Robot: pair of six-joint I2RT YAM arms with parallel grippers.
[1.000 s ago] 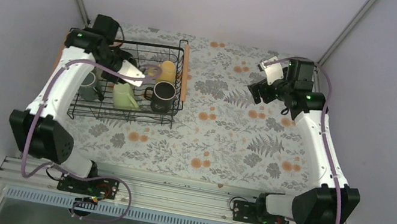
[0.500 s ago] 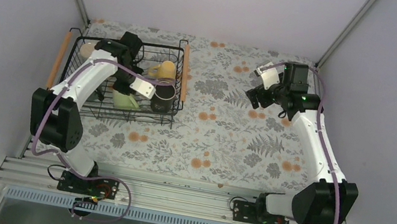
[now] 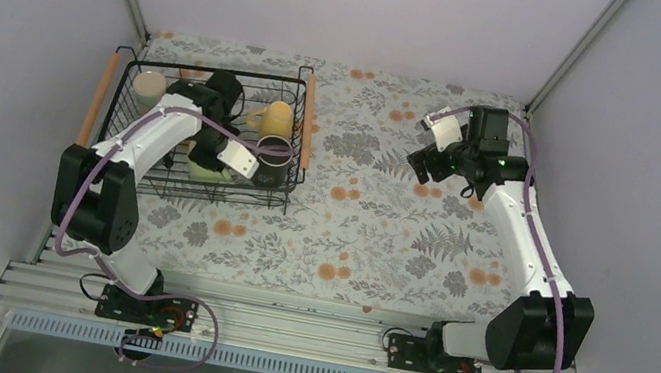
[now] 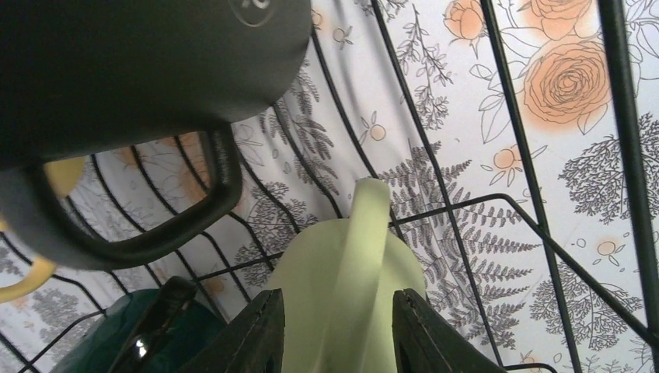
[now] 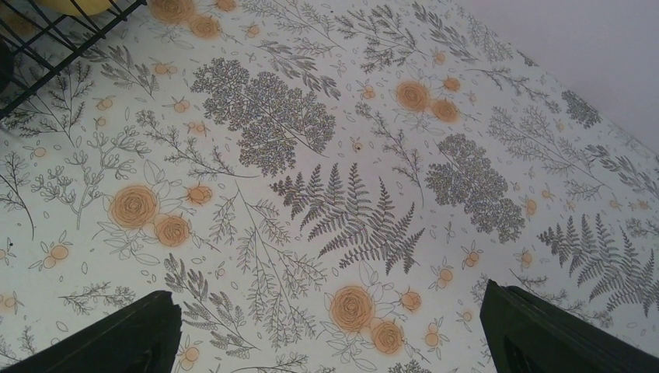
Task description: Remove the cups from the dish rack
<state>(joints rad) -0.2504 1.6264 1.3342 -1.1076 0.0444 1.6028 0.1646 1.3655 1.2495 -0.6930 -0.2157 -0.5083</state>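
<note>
My left gripper will go down a little more over the pale green mug's handle [image 3: 218,172] [image 4: 352,321] and close there, because the handle is already between its open fingers.
The black wire dish rack [image 3: 119,180] stands at the far left of the table. It holds a yellow mug [image 3: 275,118], a black mug [image 3: 274,159], a cream cup [image 3: 149,85] and a pale green mug [image 3: 198,168]. My left gripper [image 3: 205,158] reaches down into the rack. In the left wrist view it [image 4: 338,326] is open, its fingers either side of the pale green mug's [image 4: 311,311] handle without touching it. The black mug [image 4: 140,62] looms just above, and a dark teal mug [image 4: 116,342] shows at lower left. My right gripper [image 3: 425,157] hovers open over the cloth.
Wooden rod handles [image 3: 308,122] [image 3: 98,97] flank the rack. In the right wrist view, the rack's corner [image 5: 62,54] sits at upper left and floral cloth [image 5: 350,194] fills the space below the open right gripper [image 5: 326,334]. Grey walls close in on the back, left and right.
My left arm dropped down over the pale green mug. The right arm shifted only slightly.
</note>
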